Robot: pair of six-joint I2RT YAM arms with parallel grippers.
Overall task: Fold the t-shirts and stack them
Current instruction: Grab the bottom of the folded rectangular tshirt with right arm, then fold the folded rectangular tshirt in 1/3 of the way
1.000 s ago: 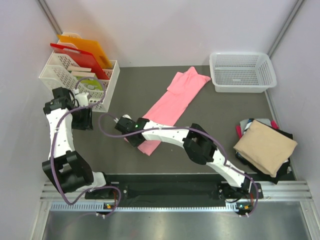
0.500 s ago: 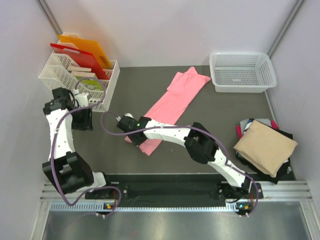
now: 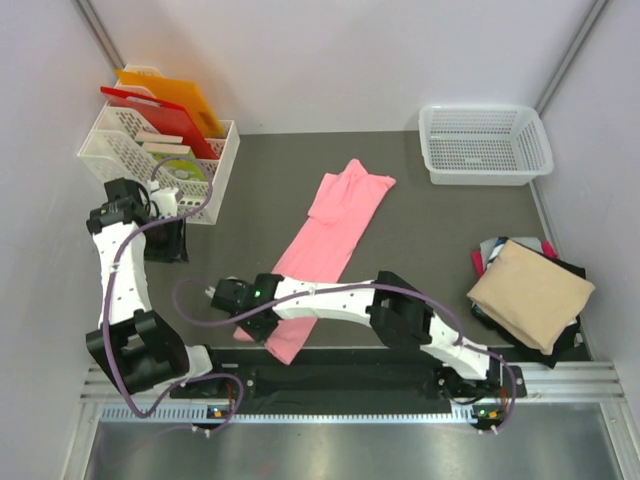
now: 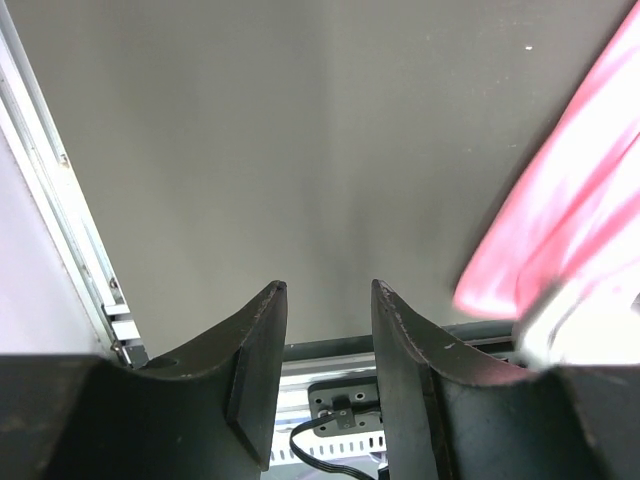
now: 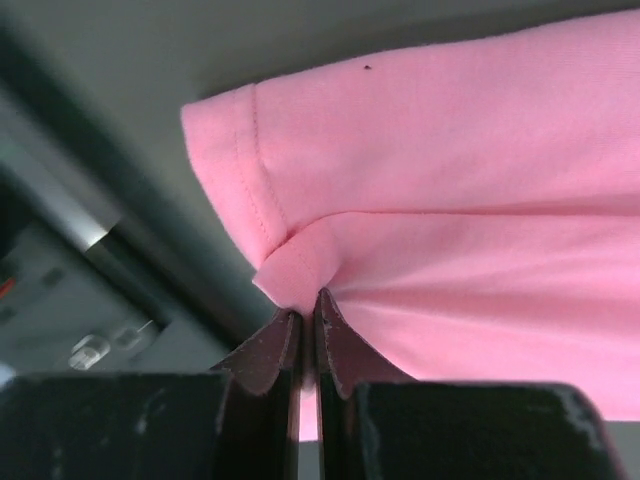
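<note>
My right gripper is at the pinched near end of the t-shirt and should next lift it, carry it outward onto the t-shirt's far half (image 3: 333,229) and let go of it there, because the t-shirt still lies long.
The salmon-pink t-shirt (image 3: 330,235) lies as a long folded strip running from the table's middle toward the near edge. My right gripper (image 3: 243,312) is shut on the strip's near end, and the pinched cloth (image 5: 300,270) bulges just above the closed jaws. The shirt shows blurred at the right of the left wrist view (image 4: 570,230). My left gripper (image 3: 165,240) is open and empty over bare table at the far left (image 4: 325,290). The tan-beige t-shirt (image 3: 530,292) lies folded on top of dark and red shirts (image 3: 490,255) at the right.
A white mesh basket (image 3: 485,145) stands at the back right. A white rack (image 3: 160,150) with orange and red boards and a disc stands at the back left. The metal rail (image 3: 350,375) runs along the near edge.
My right gripper has pulled the pink shirt's near end toward the near-left, dragging the whole strip that way. The left arm has hardly moved.
</note>
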